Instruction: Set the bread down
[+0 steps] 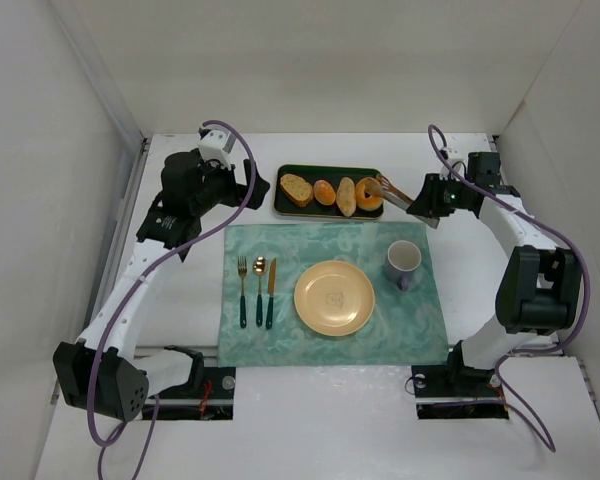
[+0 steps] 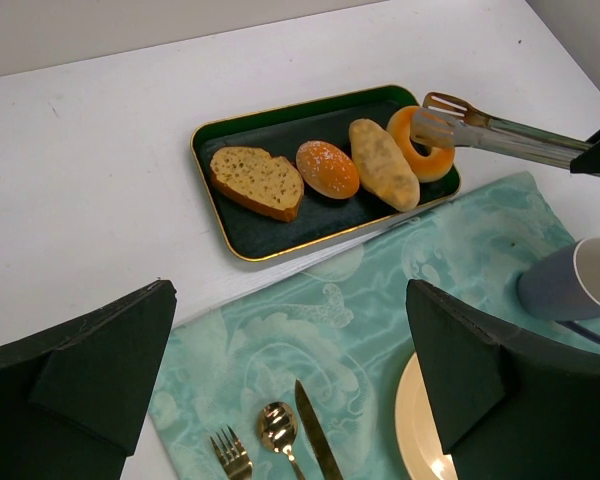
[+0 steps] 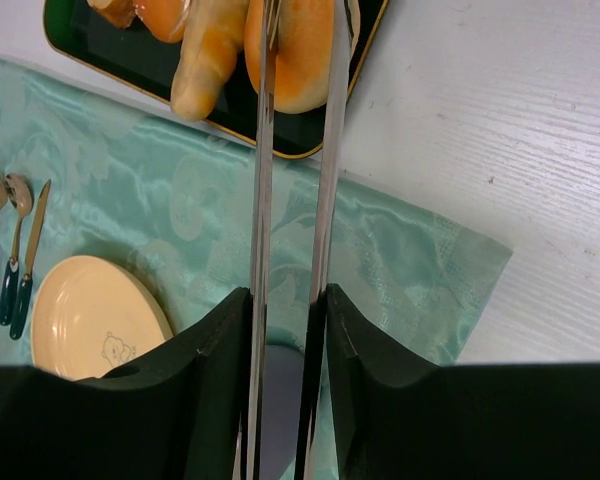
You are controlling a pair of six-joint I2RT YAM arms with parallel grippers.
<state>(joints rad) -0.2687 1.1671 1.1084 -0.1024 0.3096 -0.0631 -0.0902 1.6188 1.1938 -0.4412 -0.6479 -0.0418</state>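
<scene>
The right gripper lifts next, swings back over the middle of the empty yellow plate (image 1: 335, 298) to its left in the top view, and releases the bagel (image 1: 369, 194).
The bread is a golden ring-shaped bagel (image 1: 369, 194) lying at the right end of the dark tray (image 1: 280, 208). It also shows in the left wrist view (image 2: 421, 152) and the right wrist view (image 3: 302, 50). My right gripper (image 1: 421, 203) (image 3: 285, 300) is shut on metal tongs (image 1: 395, 190) (image 2: 505, 137) (image 3: 326, 150). The tong tips reach the bagel and straddle part of its ring; I cannot tell whether they squeeze it. My left gripper (image 1: 232, 190) (image 2: 290, 290) is open and empty above the placemat's far left corner.
On the tray lie a toasted slice (image 1: 296, 189), a round roll (image 1: 324, 192) and an oval roll (image 1: 347, 196). The green placemat (image 1: 280, 345) holds a yellow plate (image 1: 334, 297), a grey mug (image 1: 403, 262) and a fork, spoon and knife (image 1: 258, 290). White walls enclose the table.
</scene>
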